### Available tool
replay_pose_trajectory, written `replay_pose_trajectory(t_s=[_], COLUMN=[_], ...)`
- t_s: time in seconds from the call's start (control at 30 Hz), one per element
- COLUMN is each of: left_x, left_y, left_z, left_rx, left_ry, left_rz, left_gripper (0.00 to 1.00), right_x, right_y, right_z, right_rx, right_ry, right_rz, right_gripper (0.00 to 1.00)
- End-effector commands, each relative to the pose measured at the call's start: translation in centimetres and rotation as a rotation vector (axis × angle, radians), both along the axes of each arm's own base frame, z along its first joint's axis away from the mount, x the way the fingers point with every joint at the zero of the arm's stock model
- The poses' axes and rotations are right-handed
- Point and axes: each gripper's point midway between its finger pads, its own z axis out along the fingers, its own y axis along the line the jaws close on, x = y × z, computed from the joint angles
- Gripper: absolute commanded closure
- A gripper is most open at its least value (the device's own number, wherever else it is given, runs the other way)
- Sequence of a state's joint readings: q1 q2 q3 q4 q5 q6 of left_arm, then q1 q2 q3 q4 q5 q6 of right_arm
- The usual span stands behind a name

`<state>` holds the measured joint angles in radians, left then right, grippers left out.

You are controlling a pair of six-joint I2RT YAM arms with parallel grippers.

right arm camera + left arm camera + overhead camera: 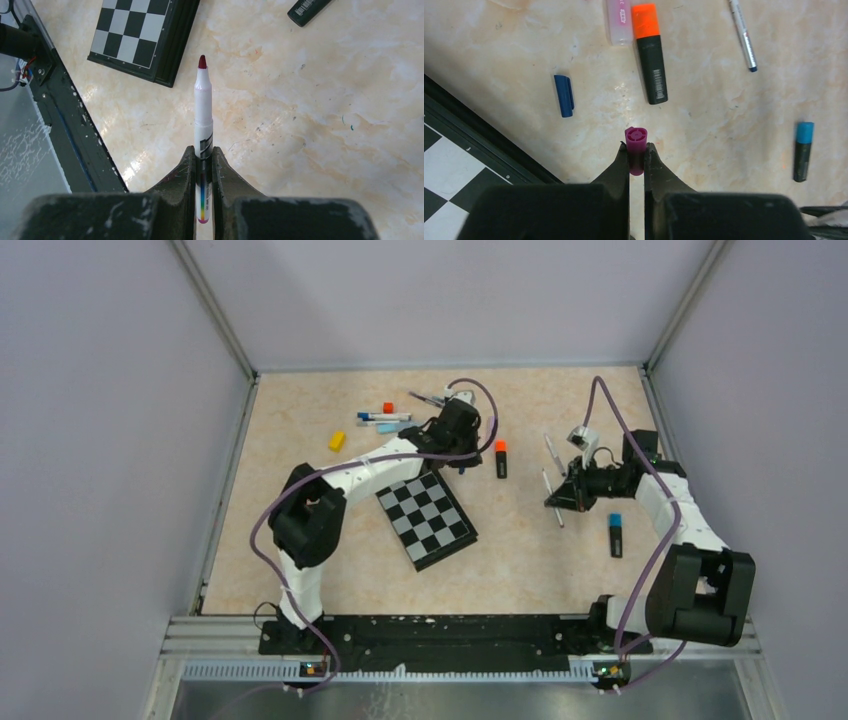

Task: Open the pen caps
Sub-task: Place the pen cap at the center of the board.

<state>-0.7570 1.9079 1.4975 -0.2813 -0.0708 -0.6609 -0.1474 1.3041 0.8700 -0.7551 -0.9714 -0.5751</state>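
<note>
The white marker moves outward in my right gripper next, then down onto the tabletop (567, 456) beside the silver pen for release, since its dark red tip is bare.
My left gripper (637, 152) is shut on a small purple pen cap (636, 137), held a little above the table, with its ribbed end facing up toward the camera. My right gripper (203, 155) is shut on a white marker (203, 100) whose dark red tip is bare and points away. In the top view the left gripper (462, 455) is at mid-table and the right gripper (557, 495) is to its right, well apart. A loose blue cap (564, 95) lies on the table. An orange cap (645, 20) sits on a black highlighter, and a blue cap (804, 132) on another.
A checkerboard (427, 518) lies at the centre, near the left arm. A silver pen (743, 35) and a pale pink marker (619, 20) lie ahead of the left gripper. Several pens (385, 420), an orange-red cube (388, 407) and a yellow block (337, 440) sit at the back left.
</note>
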Motion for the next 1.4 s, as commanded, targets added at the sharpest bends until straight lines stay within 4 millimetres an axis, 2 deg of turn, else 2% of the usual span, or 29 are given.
replay_pose_trajectory(t_s=[0.0, 0.17, 0.4, 0.6, 0.93, 1.03, 1.13, 1.37], left_x=[0.5, 1.7, 2.9, 3.5, 3.5, 3.5, 3.6, 3.2], left_y=[0.7, 0.2, -0.2, -0.5, -0.3, -0.4, -0.4, -0.3], left_z=[-1.9, -4.2, -6.4, -7.4, -8.7, -8.3, -7.1, -1.8], left_rx=[0.138, 0.219, 0.282, 0.302, 0.327, 0.324, 0.310, 0.247], left_ry=[0.045, 0.072, 0.086, 0.089, 0.106, 0.102, 0.085, 0.002], left_rz=[-0.013, -0.029, -0.039, -0.039, -0.043, -0.043, -0.044, -0.071], left_gripper=[0.93, 0.89, 0.83, 0.78, 0.70, 0.70, 0.70, 0.68], right_x=[0.6, 0.6, 0.7, 0.7, 0.7, 0.7, 0.7, 0.8], right_y=[-0.3, -0.3, -0.4, -0.4, -0.4, -0.4, -0.4, -0.7], right_z=[0.7, 0.6, 0.6, 0.7, 0.7, 0.7, 0.7, 0.8], right_rx=[0.000, -0.005, -0.007, -0.009, -0.009, -0.010, -0.011, -0.011], right_ry=[-0.048, -0.044, -0.048, -0.054, -0.052, -0.052, -0.054, -0.060], right_rz=[-0.009, -0.014, -0.016, -0.016, -0.017, -0.018, -0.019, -0.028], right_gripper=[1.00, 1.00, 1.00, 1.00, 1.00, 1.00, 1.00, 1.00])
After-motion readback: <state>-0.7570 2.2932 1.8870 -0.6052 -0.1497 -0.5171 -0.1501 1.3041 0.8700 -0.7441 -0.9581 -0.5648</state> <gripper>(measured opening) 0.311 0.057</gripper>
